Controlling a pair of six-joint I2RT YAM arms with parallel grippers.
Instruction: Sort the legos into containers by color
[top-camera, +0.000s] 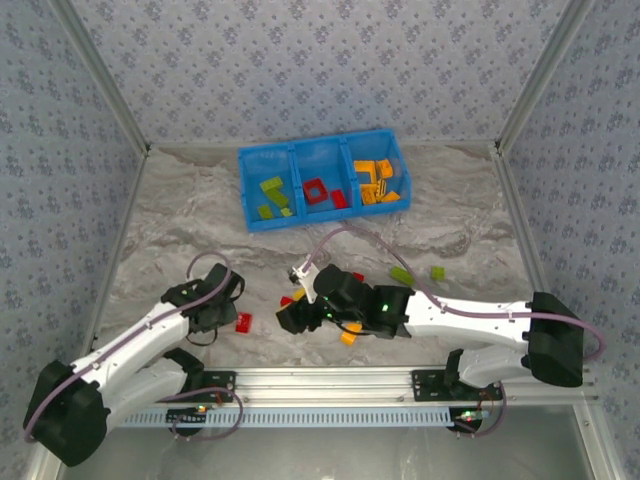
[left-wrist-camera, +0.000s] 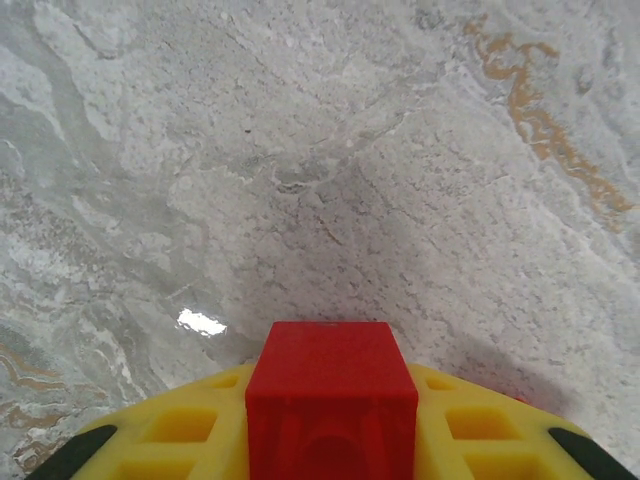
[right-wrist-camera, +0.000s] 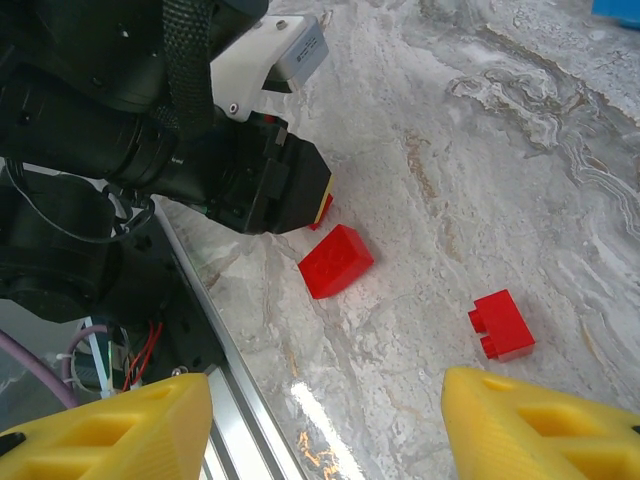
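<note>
I need to carry the red lego in my left gripper up and outward to the middle compartment (top-camera: 324, 184) next, because red legos already lie there. Then I need to lower the lego and release it.
A red lego (left-wrist-camera: 331, 395) sits tight between the yellow fingers of my left gripper (left-wrist-camera: 331, 372), just above the marble table; that gripper (top-camera: 222, 315) is shut on it. Another red lego (top-camera: 243, 323) (right-wrist-camera: 336, 260) lies on the table right beside it. My right gripper (right-wrist-camera: 325, 430) (top-camera: 288, 318) hangs open over bare table, nothing between its fingers, with a red lego (right-wrist-camera: 500, 323) just ahead of its right finger. The blue container (top-camera: 249, 205) stands at the back, holding green, red and orange legos in its left, middle and right compartments.
Loose legos lie around the right arm: two green ones (top-camera: 401, 274) (top-camera: 437, 272), an orange one (top-camera: 349, 337) and a red one (top-camera: 358, 277). The metal rail (top-camera: 330, 380) runs along the near edge. The two grippers are close together near the front.
</note>
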